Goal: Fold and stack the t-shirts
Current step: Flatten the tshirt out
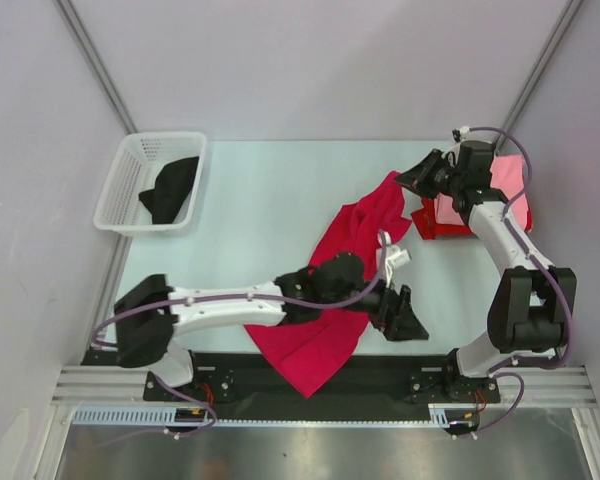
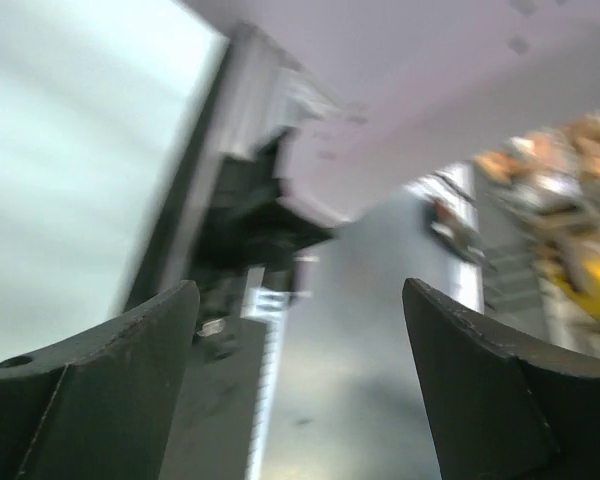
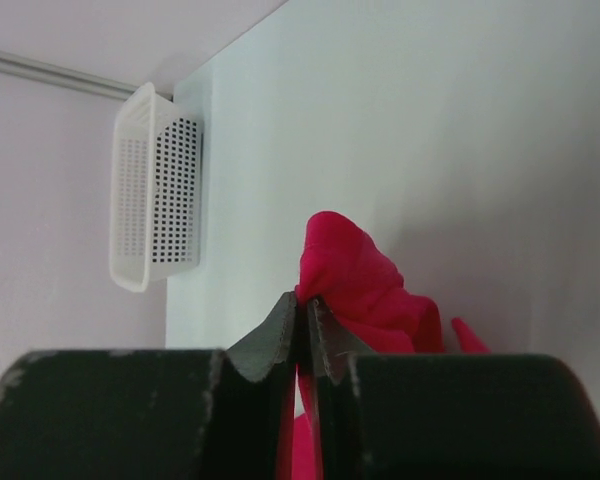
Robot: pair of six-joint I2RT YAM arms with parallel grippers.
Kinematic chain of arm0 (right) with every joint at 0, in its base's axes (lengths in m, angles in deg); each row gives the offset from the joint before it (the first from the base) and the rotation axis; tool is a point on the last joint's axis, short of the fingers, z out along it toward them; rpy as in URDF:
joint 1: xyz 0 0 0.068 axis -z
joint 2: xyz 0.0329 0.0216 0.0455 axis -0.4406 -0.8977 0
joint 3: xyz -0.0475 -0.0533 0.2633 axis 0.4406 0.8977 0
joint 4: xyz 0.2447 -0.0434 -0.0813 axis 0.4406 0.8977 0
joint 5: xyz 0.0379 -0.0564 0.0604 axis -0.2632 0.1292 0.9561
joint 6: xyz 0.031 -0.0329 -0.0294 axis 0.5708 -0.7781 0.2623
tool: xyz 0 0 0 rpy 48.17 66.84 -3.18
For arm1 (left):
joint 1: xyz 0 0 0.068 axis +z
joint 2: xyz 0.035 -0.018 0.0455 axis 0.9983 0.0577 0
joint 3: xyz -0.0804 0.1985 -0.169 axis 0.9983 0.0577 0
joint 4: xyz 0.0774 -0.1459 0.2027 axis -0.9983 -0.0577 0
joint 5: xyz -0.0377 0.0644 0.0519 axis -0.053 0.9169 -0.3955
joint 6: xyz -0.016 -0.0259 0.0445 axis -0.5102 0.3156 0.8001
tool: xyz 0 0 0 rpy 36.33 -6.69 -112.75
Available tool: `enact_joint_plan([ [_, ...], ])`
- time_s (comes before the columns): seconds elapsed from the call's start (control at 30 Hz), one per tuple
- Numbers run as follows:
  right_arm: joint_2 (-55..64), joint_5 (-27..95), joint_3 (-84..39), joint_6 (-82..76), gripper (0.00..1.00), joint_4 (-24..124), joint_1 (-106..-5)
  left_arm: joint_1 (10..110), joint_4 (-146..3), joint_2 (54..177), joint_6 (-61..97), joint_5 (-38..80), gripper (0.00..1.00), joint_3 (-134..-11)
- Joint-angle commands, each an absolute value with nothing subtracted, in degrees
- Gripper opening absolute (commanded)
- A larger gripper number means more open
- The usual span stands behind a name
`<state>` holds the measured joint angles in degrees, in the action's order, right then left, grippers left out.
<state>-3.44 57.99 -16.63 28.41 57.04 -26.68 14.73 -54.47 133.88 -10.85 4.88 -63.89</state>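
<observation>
My left gripper is open and past the side of the shirt opposite the basket, so next it will swing across the red cloth (image 3: 355,275) and down onto the shirt's edge facing the basket.
A crimson-red t-shirt (image 1: 340,290) lies crumpled in a diagonal strip down the middle of the table, its lower end hanging over the near edge. My right gripper (image 1: 412,181) is shut on the shirt's far corner; the right wrist view shows the closed jaws pinching a raised peak of red cloth (image 3: 355,275). My left gripper (image 1: 405,318) is open and empty just right of the shirt, with the arm lying across it. In the blurred left wrist view its fingers (image 2: 90,380) stand wide apart. A light pink folded shirt (image 1: 500,190) lies on a red folded one (image 1: 435,225).
A white mesh basket (image 1: 120,195) at the far left holds a black t-shirt (image 1: 172,188); the basket also shows in the right wrist view (image 3: 155,200). A black rail (image 1: 380,375) runs along the table's near edge.
</observation>
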Motion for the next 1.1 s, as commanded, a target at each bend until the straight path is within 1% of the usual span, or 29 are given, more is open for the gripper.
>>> enact_joint_plan([
  [0.0, 1.0, 54.3, -14.8, 25.7, 0.1, 54.9, -26.7, 17.2, -80.4, 125.0, 1.1, 23.1, 0.89, -67.3],
  [0.07, 1.7, 53.6, -13.7, 25.5, 0.1, 54.4, -26.7, 19.2, -83.1, 119.8, 1.1, 25.0, 0.89, -63.5],
  [0.17, 3.1, 53.0, -12.2, 25.4, 0.11, 53.5, -26.8, 27.9, -82.0, 114.1, -0.2, 22.5, 0.87, -55.6],
  [0.3, 3.8, 51.8, -12.0, 24.5, 0.11, 53.8, -27.0, 33.5, -84.1, 112.8, 0.5, 22.5, 0.82, -49.9],
  [0.33, 3.8, 51.6, -12.1, 24.3, 0.11, 54.3, -27.0, 34.3, -84.4, 113.1, 0.5, 22.0, 0.8, -48.3],
  [0.37, 3.7, 51.6, -12.1, 24.4, 0.11, 54.3, -27.0, 35.4, -84.3, 113.5, 0.3, 21.7, 0.75, -47.6],
  [0.43, 3.6, 51.3, -12.1, 24.6, 0.11, 54.3, -27.0, 35.9, -84.1, 115.3, 0.4, 21.0, 0.72, -46.4],
  [0.47, 3.6, 51.3, -12.0, 24.7, 0.11, 54.3, -27.0, 36.3, -84.2, 116.0, 0.3, 21.1, 0.67, -46.2],
  [0.57, 3.3, 51.6, -12.0, 24.7, 0.11, 54.1, -27.0, 37.6, -84.2, 119.3, -0.3, 20.8, 0.59, -45.5],
  [0.77, 3.2, 51.2, -11.9, 24.4, 0.11, 54.5, -27.0, 38.3, -84.6, 122.0, -1.2, 21.9, 0.57, -43.9],
  [0.93, 3.2, 51.1, -11.7, 24.4, 0.11, 54.5, -27.0, 38.8, -86.9, 121.6, -1.7, 26.6, 0.57, -42.6],
  [1.07, 3.0, 51.2, -11.7, 24.5, 0.11, 54.5, -27.0, 39.6, -86.8, 122.6, -1.3, 24.9, 0.54, -41.8],
])
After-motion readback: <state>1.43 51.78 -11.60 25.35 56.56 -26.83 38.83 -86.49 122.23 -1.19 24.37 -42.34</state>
